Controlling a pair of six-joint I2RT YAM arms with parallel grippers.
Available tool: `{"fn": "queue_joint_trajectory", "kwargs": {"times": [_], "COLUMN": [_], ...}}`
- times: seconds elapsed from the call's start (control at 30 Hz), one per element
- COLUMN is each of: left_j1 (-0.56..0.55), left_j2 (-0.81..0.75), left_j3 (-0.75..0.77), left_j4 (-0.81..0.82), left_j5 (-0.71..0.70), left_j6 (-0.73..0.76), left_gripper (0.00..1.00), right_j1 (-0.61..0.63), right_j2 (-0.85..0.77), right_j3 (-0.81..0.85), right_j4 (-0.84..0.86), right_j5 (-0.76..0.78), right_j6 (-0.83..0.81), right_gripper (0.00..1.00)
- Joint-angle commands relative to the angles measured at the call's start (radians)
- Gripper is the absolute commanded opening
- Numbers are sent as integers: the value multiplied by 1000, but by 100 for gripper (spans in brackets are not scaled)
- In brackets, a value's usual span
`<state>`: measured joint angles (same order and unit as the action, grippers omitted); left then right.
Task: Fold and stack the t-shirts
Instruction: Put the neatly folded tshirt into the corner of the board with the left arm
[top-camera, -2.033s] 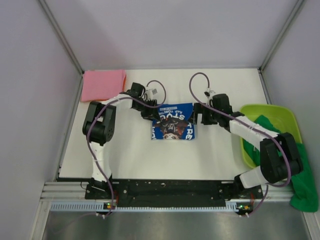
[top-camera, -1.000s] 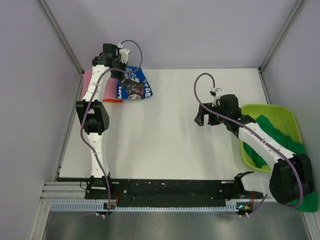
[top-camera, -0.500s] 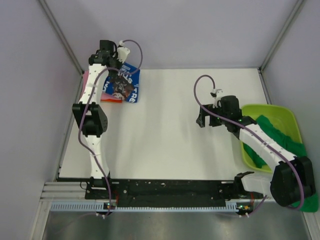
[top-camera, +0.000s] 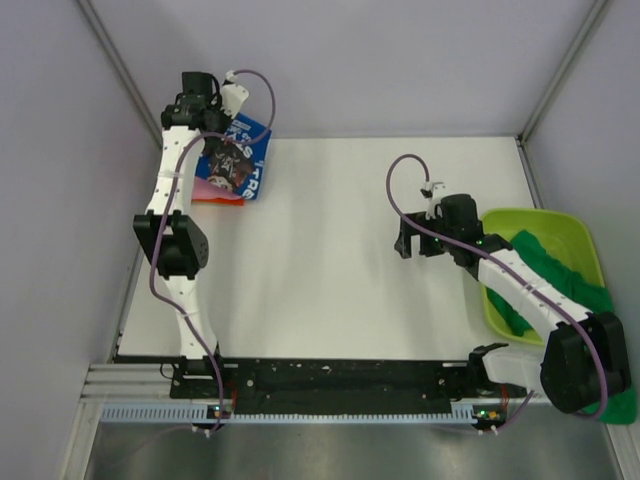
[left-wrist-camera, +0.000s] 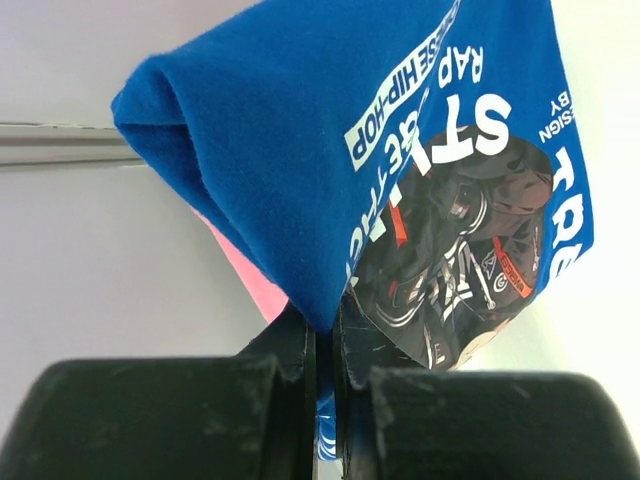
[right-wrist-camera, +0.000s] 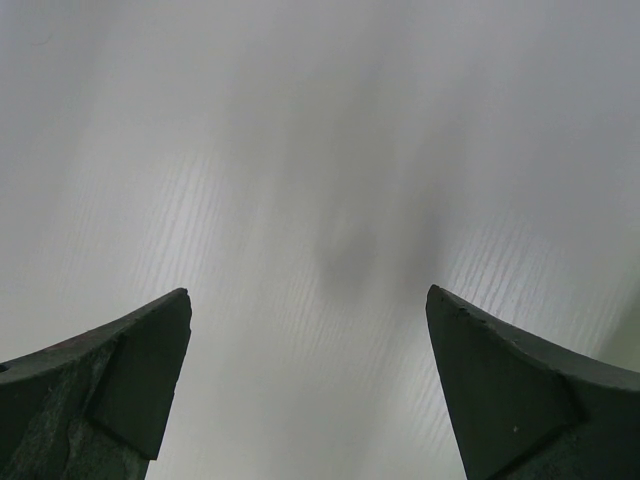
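Observation:
My left gripper shifts to the left in the top view next, then goes down by the wall, since the blue t-shirt sticks out past the pink one.
My left gripper (top-camera: 220, 130) is shut on the folded royal blue t-shirt (top-camera: 236, 160), which hangs above the back left corner of the table. In the left wrist view the blue t-shirt (left-wrist-camera: 300, 130) rises from my closed left gripper (left-wrist-camera: 325, 345), its dark print and white lettering facing right. The pink t-shirt (top-camera: 214, 190) lies folded under it, mostly covered; a pink strip (left-wrist-camera: 246, 278) shows behind the blue cloth. My right gripper (top-camera: 408, 241) stands open over bare table, nothing between its fingers (right-wrist-camera: 120, 370). The green t-shirt (top-camera: 548, 262) lies in the tub.
A lime-green plastic tub (top-camera: 520, 220) sits at the table's right edge beside my right arm. More green cloth (top-camera: 610, 385) hangs over the front right corner. Grey walls close in the left, back and right sides.
My left arm has carried the blue t-shirt from the table's middle to the back left corner, over the pink t-shirt. The right arm pulled back to the right and now holds still.

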<state>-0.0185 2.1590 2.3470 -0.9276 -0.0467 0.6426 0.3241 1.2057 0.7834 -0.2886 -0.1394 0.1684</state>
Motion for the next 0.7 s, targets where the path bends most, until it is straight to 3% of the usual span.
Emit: {"fn": "queue_joint_trajectory", "kwargs": {"times": [0.0, 0.67], "left_j1": [46, 178], "left_j2": [-90, 114], "left_j3": [17, 38], "left_j4": [64, 154], "left_j5": [-18, -19], "left_j6": [14, -49], "left_gripper": [0, 0], "right_j1": [-10, -10], "right_j2": [3, 14], "right_j3": [-3, 10], "right_j4": [9, 0], "right_j5": [17, 20], "right_j6": [-20, -47], "right_gripper": [99, 99]}}
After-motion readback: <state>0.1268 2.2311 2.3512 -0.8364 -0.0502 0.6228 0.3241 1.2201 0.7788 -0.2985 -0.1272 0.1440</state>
